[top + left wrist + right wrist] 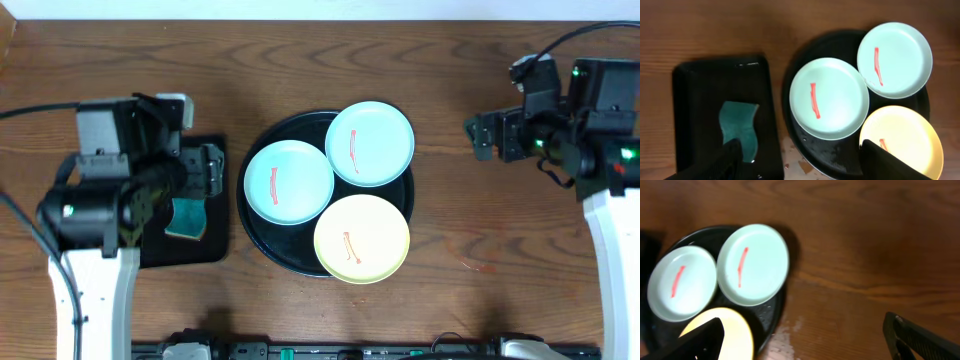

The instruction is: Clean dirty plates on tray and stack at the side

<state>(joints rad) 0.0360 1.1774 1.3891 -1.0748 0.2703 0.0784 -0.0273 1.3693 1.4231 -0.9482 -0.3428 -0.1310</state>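
The right gripper moves across the round tray (260, 225) next and down to the rim of the mint-blue plate nearest the sponge.
The round black tray (260, 225) holds three plates. A mint-blue plate (288, 181) lies at the left, a second mint-blue plate (369, 142) at the upper right, and a pale yellow plate (362, 238) at the front. Each bears a thin red-orange streak. My left gripper (205, 172) is open and empty above the rectangular tray, left of the round tray. My right gripper (487, 135) is open and empty over bare wood, right of the round tray. The left wrist view shows the plates (829, 98) ahead and to the right, with only the left mint-blue one in line with the gap between the open fingers (800, 162). The right wrist view shows its open fingers (805, 340).
A smaller rectangular black tray (213, 248) lies at the left with a teal sponge (186, 218) on it; the sponge also shows in the left wrist view (739, 126). Wet smears mark the wood beside the round tray (790, 340). A small red mark (478, 266) lies on the wood.
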